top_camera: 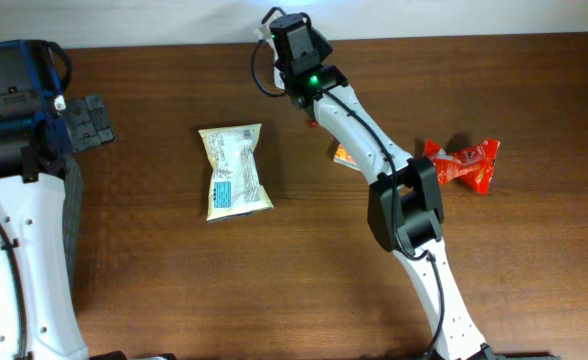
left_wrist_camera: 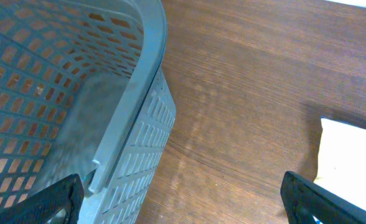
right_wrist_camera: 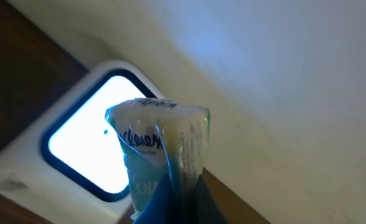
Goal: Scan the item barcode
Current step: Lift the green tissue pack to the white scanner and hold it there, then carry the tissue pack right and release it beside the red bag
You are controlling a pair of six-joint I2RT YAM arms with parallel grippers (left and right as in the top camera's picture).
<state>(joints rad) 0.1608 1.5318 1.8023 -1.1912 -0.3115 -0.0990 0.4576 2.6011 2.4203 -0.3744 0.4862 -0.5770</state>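
Note:
The robot will swing its right gripper back, to the right in the overhead view, and down beside the red packet to release the item there, since the wood there is bare.
My right gripper (right_wrist_camera: 183,200) is shut on a small clear and blue packet (right_wrist_camera: 161,146), the item. It holds the packet upright in front of the lit window of a white scanner (right_wrist_camera: 83,146). No barcode shows on the packet from this side. In the overhead view the right gripper (top_camera: 286,32) is at the table's far edge, and the packet is hidden under it. My left gripper (top_camera: 87,122) is open at the far left, its fingers (left_wrist_camera: 317,200) wide apart over bare wood with nothing between them.
A grey mesh basket (left_wrist_camera: 147,81) stands beside the left arm, also seen from above (top_camera: 72,215). A cream snack packet (top_camera: 234,170) lies mid-table, its corner (left_wrist_camera: 351,152) near the left gripper. A red packet (top_camera: 464,165) and an orange one (top_camera: 343,155) lie on the right.

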